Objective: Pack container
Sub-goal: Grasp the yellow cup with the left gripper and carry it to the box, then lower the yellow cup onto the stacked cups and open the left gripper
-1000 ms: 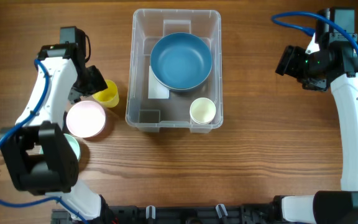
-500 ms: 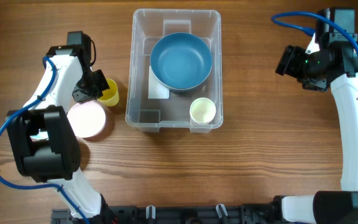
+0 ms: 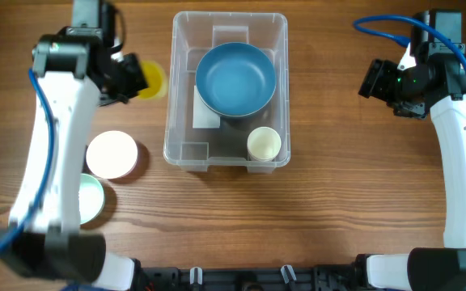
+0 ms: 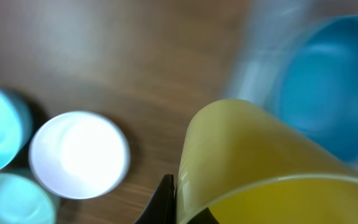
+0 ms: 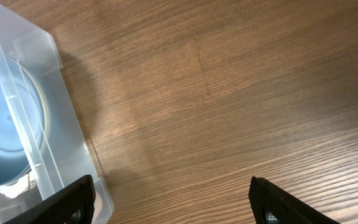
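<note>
I need to take my left gripper to the right in the overhead view and down to let go of the yellow cup [image 3: 152, 81] in the cream cup [image 3: 264, 144], since the cream cup's opening faces up.
The container [image 3: 170, 105] is a clear plastic bin at the table's middle back. Inside it sit a blue bowl [image 3: 235, 78] and a cream cup [image 3: 264, 144]. My left gripper [image 3: 134, 78] is shut on a yellow cup [image 3: 152, 81], held in the air just left of the middle of the container's left wall. In the left wrist view the yellow cup [image 4: 260, 162] fills the lower right, with one black finger [image 4: 165, 202] against its outer wall. My right gripper [image 3: 376, 81] hovers open to the right of the container with nothing in it; its fingers [image 5: 73, 199] are wide apart over bare wood.
A white-and-pink bowl [image 3: 112, 153] and a mint bowl [image 3: 93, 198] stand on the table to the left front of the container. The container's right wall [image 5: 36, 124] shows in the right wrist view.
My left gripper shut on the yellow cup beside the pink bowl, then lifted it and carried it toward the back of the table. The right arm has not moved.
</note>
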